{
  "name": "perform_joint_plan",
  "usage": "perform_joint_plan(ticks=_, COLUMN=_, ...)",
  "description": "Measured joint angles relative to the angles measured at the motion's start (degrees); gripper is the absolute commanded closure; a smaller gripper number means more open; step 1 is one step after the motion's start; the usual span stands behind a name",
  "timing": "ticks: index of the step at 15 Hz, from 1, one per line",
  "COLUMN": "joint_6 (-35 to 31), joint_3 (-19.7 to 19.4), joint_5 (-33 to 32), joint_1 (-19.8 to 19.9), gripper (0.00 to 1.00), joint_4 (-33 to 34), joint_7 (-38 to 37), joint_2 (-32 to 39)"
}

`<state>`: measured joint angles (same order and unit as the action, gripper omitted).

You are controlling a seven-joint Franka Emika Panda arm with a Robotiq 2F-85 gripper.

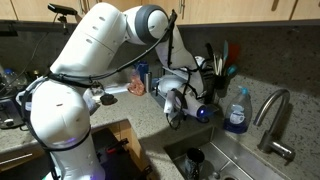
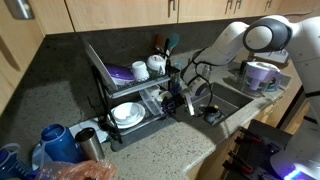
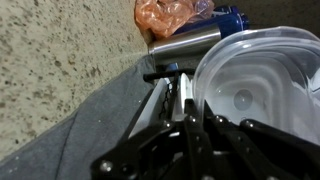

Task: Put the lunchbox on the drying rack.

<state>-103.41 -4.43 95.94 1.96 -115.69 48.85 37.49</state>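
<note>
My gripper is holding the lunchbox. I will move it away from my base next, further over the drying rack's lower shelf, and let go of it there.
The lunchbox (image 3: 258, 88), a whitish translucent container, fills the right of the wrist view, open side toward the camera. My gripper (image 3: 186, 112) looks shut on its left rim. In an exterior view the gripper (image 2: 188, 103) holds the lunchbox (image 2: 199, 89) at the sink-side end of the black two-tier drying rack (image 2: 104, 76), level with its lower tier. The rack holds white plates (image 2: 126, 113) below and cups (image 2: 141, 70) and a purple bowl above. In an exterior view my gripper (image 1: 178, 110) hangs beside the sink, and the arm hides most of the rack.
The steel sink (image 2: 232, 100) with its faucet (image 1: 275, 115) and a blue soap bottle (image 1: 237, 110) lies beside the rack. A steel flask (image 3: 186, 42), an orange bag (image 3: 170, 14) and a blue bottle (image 3: 230, 18) stand on the counter beyond the grey mat (image 3: 90, 130).
</note>
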Motion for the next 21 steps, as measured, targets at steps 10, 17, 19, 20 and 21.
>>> perform_joint_plan(ticks=10, joint_6=-1.93, joint_3=-0.12, joint_5=0.0, joint_1=0.28, gripper=0.98, joint_4=3.32, joint_7=-2.09, joint_2=1.78)
perform_joint_plan(ticks=17, joint_6=-1.81, joint_3=-0.12, joint_5=-0.01, joint_1=0.46, gripper=0.98, joint_4=4.59, joint_7=-2.26, joint_2=2.54)
perform_joint_plan(ticks=19, joint_6=-1.66, joint_3=-0.12, joint_5=-0.02, joint_1=0.5, gripper=0.98, joint_4=4.89, joint_7=-2.9, joint_2=2.67)
perform_joint_plan(ticks=20, joint_6=-1.58, joint_3=-0.12, joint_5=-0.02, joint_1=0.53, gripper=0.98, joint_4=4.96, joint_7=-3.14, joint_2=2.71)
perform_joint_plan(ticks=21, joint_6=-1.49, joint_3=-0.12, joint_5=-0.02, joint_1=0.56, gripper=0.92, joint_4=4.97, joint_7=-3.18, joint_2=2.72)
